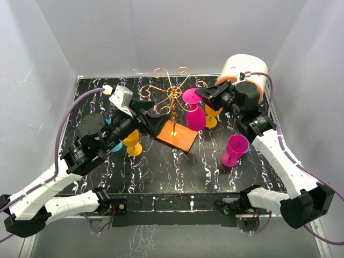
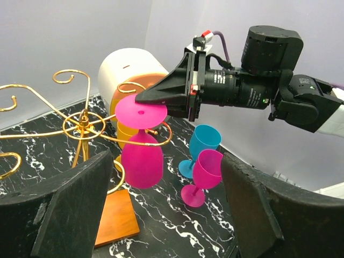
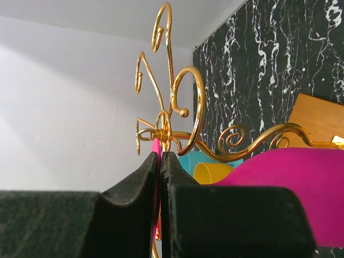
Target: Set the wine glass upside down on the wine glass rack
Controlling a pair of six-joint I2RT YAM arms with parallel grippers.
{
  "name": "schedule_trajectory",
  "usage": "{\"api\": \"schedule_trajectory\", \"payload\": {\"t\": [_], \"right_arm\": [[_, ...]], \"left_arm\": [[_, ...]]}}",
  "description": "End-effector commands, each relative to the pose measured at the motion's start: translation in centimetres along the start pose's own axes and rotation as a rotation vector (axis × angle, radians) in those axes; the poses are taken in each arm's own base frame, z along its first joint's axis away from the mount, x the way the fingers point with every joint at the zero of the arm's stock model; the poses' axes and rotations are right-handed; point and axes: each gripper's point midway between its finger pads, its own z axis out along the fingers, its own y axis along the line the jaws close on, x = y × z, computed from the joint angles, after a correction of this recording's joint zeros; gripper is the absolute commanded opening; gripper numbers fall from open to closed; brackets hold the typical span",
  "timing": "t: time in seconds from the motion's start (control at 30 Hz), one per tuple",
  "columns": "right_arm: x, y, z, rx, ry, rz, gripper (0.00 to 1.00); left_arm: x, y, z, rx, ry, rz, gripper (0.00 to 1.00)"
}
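Note:
The gold curl (image 1: 194, 109) shows past the pink foot's near edge, so my right gripper should draw back slightly and release the foot over the curl.
The wine glass rack (image 1: 173, 99) is a gold wire stand on an orange wooden base (image 1: 178, 136). A magenta wine glass (image 1: 195, 116) hangs upside down at the rack's right arm. My right gripper (image 1: 202, 94) is shut on the rim of its foot (image 2: 141, 113). In the left wrist view a gold curl (image 2: 161, 134) passes around the stem above the bowl (image 2: 141, 159). The right wrist view shows the right gripper (image 3: 160, 157) pinching the pink foot edge, with the bowl (image 3: 301, 188) at the right. My left gripper (image 1: 152, 119) is open and empty beside the base (image 2: 115, 217).
An upright magenta glass (image 1: 235, 148) and a blue glass (image 2: 201, 143) stand at the right. A yellow glass (image 1: 132, 142) stands by my left arm, another yellow one (image 1: 213, 114) behind the rack. A white cylinder with an orange rim (image 1: 243, 71) stands at the back right.

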Motion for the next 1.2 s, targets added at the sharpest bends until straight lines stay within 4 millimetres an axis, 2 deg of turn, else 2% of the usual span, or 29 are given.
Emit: {"api": "schedule_trajectory", "payload": {"t": [0.0,0.2,0.5,1.17], "right_arm": [[-0.1,5.7,-1.0,-0.183,0.036,-0.034,0.00],[1.3,6.3,-1.1,-0.212,0.126,-0.027,0.00],[2.0,5.7,-1.6,-0.187,0.164,-0.051,0.00],[3.5,6.0,-2.9,-0.207,0.257,-0.104,0.00]], "left_arm": [[-2.2,0.1,-0.2,-0.007,-0.077,0.036,0.80],[-2.2,0.2,-0.5,-0.009,-0.078,0.026,0.80],[-3.6,0.1,-1.2,-0.014,-0.099,0.017,0.81],[-3.4,0.8,-1.2,-0.051,-0.092,0.025,0.83]]}}
